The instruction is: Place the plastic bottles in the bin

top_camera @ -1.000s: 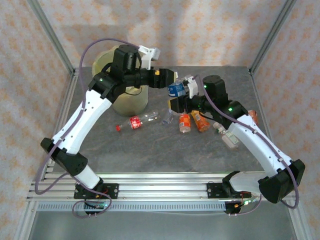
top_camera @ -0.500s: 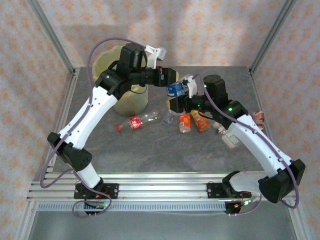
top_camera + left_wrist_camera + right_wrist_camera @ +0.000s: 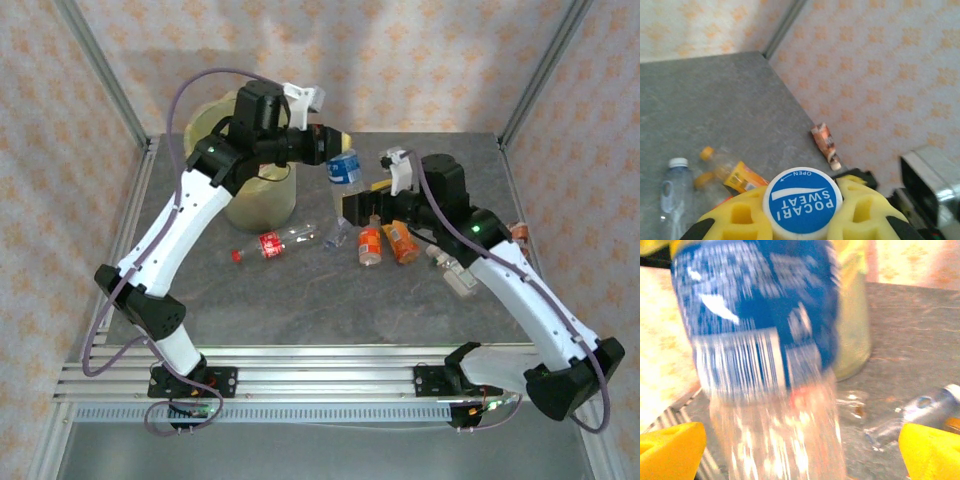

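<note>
The bottle hangs outside, so my left gripper will next swing over the bin's opening (image 3: 213, 117) beside it, beneath its arm, and release the bottle's neck.
My left gripper (image 3: 337, 147) is shut on the neck of a clear bottle with a blue label (image 3: 344, 172), which hangs in the air just right of the bin (image 3: 262, 197). In the left wrist view its blue-and-white cap (image 3: 802, 199) sits squeezed between the yellow fingers (image 3: 742, 218). My right gripper (image 3: 356, 207) stands open below and right of that bottle. From the right wrist the blurred blue label (image 3: 755, 320) hangs ahead of the spread yellow fingertips (image 3: 671, 450). The pale yellow-green bin (image 3: 854, 335) stands behind it, partly hidden by the left arm in the top view.
On the grey table lie a red-labelled bottle (image 3: 269, 245), a clear bottle (image 3: 335, 234), two orange bottles (image 3: 370, 245) (image 3: 401, 242), a pale bottle (image 3: 457, 276) under the right arm, and an orange-brown one (image 3: 520, 232) at the right edge.
The blue-labelled bottle passed from my right gripper to my left. The right gripper opened and drew back to the right. The left gripper now holds the bottle hanging more upright.
</note>
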You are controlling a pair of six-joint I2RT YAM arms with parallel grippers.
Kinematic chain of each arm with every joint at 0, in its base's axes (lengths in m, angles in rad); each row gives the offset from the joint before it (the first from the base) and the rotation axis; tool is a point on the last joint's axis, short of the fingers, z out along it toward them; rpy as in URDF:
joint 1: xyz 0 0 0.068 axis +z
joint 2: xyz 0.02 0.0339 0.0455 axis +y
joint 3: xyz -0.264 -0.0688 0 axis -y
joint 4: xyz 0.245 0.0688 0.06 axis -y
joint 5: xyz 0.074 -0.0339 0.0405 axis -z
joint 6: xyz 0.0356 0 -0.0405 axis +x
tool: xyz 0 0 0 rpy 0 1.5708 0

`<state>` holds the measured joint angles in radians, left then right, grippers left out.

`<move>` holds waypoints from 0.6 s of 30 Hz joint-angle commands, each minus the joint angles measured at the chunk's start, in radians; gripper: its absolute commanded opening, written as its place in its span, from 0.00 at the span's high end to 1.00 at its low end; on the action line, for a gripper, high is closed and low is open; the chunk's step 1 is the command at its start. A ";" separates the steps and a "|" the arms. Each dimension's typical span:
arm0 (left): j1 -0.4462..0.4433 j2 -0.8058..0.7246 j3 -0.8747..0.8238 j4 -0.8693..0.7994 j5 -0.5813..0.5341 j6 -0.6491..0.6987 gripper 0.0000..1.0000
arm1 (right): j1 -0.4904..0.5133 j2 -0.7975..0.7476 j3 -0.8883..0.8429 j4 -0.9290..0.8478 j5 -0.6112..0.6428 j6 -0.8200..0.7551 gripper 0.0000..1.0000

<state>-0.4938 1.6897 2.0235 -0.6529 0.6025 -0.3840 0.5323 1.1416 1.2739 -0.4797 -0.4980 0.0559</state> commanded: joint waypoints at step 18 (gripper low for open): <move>0.317 0.046 0.276 -0.188 -0.336 0.078 0.94 | -0.465 -0.138 -0.027 -0.486 0.642 0.275 0.01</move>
<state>-0.2096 1.7031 2.2276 -0.7868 0.3607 -0.3485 0.1249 1.0138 1.2793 -0.8879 0.0872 0.2890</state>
